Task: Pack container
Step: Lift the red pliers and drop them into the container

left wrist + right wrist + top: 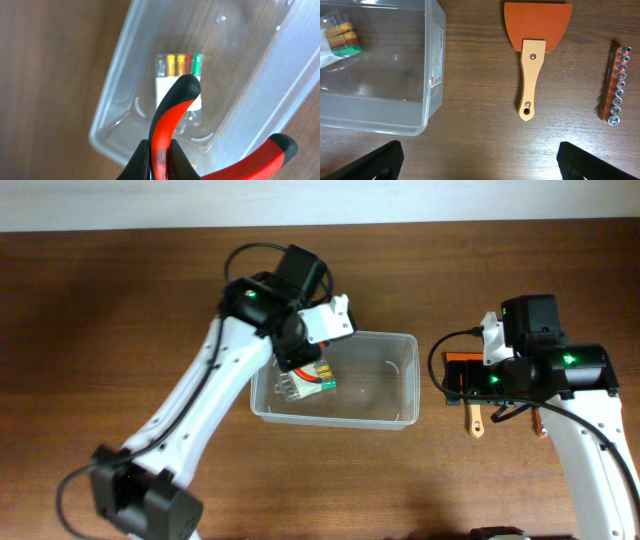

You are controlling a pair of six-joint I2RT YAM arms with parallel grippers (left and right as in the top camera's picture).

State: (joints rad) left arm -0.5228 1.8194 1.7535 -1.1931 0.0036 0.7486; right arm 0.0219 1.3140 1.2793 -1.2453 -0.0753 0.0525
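The pliers (172, 115) hang above the open container. My left gripper moves down between its sides next over the clear packet of coloured bits and releases them.
The clear plastic container (410, 385) stands in the middle of the table. A clear packet of coloured bits (303, 385) lies in its left end and also shows in the left wrist view (178, 75). My left gripper (161, 157) is shut on one handle of red-handled pliers (172, 115) and holds them above the container's left end (112, 105). My right gripper (480, 160) is open and empty over an orange scraper, right of the container (434, 75).
An orange scraper with a wooden handle (535, 45) and an orange rail of sockets (618, 85) lie on the table right of the container. The scraper (475, 420) lies partly under the right arm in the overhead view.
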